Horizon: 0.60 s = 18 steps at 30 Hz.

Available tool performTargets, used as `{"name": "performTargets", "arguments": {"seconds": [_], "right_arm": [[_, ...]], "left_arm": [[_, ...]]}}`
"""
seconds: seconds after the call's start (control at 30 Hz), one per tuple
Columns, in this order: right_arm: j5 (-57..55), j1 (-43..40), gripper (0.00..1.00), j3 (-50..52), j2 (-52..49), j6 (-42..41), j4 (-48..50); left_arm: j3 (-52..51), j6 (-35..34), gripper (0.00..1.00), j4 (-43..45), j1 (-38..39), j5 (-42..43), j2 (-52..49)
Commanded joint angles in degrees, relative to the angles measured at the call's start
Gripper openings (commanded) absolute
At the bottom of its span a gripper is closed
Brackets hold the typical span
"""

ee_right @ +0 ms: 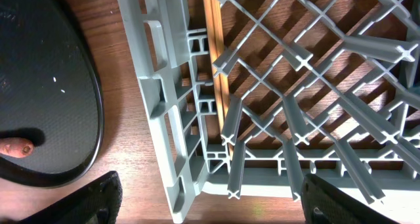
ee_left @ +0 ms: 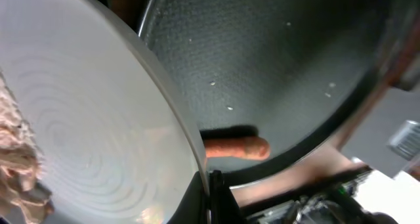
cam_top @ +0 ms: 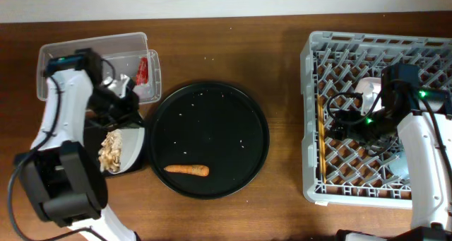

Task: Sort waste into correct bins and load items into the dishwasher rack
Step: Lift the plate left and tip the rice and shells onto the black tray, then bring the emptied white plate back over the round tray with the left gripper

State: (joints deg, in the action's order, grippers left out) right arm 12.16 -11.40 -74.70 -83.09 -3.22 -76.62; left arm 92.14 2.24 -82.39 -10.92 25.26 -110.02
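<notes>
The scraps should be tipped off by my left gripper first. Then the plate point(cam_top: 133, 140) should go across onto the round black tray's bare middle point(cam_top: 216, 131) and be released there, because the carrot leaves room.
My left gripper point(cam_top: 121, 105) point(ee_left: 213, 192) is shut on the rim of the pale grey-green plate point(cam_top: 133, 140) point(ee_left: 85, 112), which is tilted. Beige food scraps point(cam_top: 109, 151) point(ee_left: 16, 175) lie at its low side, over the shallow black tray point(cam_top: 144, 155), which is mostly hidden. The clear tub point(cam_top: 92, 46) holds the red wrapper point(cam_top: 143, 70). The orange carrot point(cam_top: 187, 169) point(ee_left: 237, 147) point(ee_right: 14, 147) lies on the large round black tray point(cam_top: 210, 100). My right gripper point(cam_top: 337, 126) point(ee_right: 213, 201) is open and empty over the grey rack point(cam_top: 311, 92) point(ee_right: 154, 99). The chopsticks point(cam_top: 321, 138) point(ee_right: 216, 73) lie in it. The white bowl point(cam_top: 369, 91) sits in the rack.
A pale bluish cup point(cam_top: 397, 165) shows in the rack, partly hidden by my right arm. Bare wooden table lies between the round tray and the rack. The rack's upright pegs stand just below my right fingers.
</notes>
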Motion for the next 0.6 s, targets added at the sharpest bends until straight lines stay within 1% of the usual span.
{"name": "performTargets", "arguments": {"seconds": [0.0,0.03,0.07,0.1,0.17,0.2,0.33,0.37,0.4,0.57], "right_arm": [[0.7,-0.3,0.87,-0.9,0.4,0.0,-0.6],[0.7,-0.3,0.86,-0.9,0.4,0.0,-0.7],[0.7,-0.3,0.87,-0.9,0.4,0.0,-0.8],[0.7,-0.3,0.86,-0.9,0.4,0.0,-0.8],[0.7,-0.3,0.86,-0.9,0.4,0.0,-0.8],[0.7,-0.3,0.86,-0.9,0.4,0.0,-0.8],[0.7,-0.3,0.86,-0.9,0.4,0.0,-0.8],[0.7,-0.3,0.86,-0.9,0.4,0.0,-0.8],[0.7,-0.3,0.86,-0.9,0.4,0.0,-0.9],[0.7,-0.3,0.86,-0.9,0.4,0.0,-1.1]], "left_arm": [[-0.2,11.4,0.01,-2.3,-5.6,12.5,1.9],[-0.2,14.7,0.00,-3.7,-8.1,16.3,1.9],[-0.2,16.4,0.00,-4.4,-9.4,18.2,1.9],[-0.2,19.8,0.00,-6.0,-13.0,22.7,1.9],[-0.2,23.3,0.00,-7.9,-15.8,27.3,1.9],[-0.2,24.9,0.00,-9.4,-18.5,30.3,1.9],[-0.2,24.9,0.00,-10.4,-25.3,32.6,1.9],[-0.2,27.0,0.00,-12.7,-27.5,35.6,1.9],[-0.2,31.4,0.00,-14.4,-28.5,38.3,1.9],[-0.2,31.9,0.00,-13.6,-29.3,38.2,1.8]]}}
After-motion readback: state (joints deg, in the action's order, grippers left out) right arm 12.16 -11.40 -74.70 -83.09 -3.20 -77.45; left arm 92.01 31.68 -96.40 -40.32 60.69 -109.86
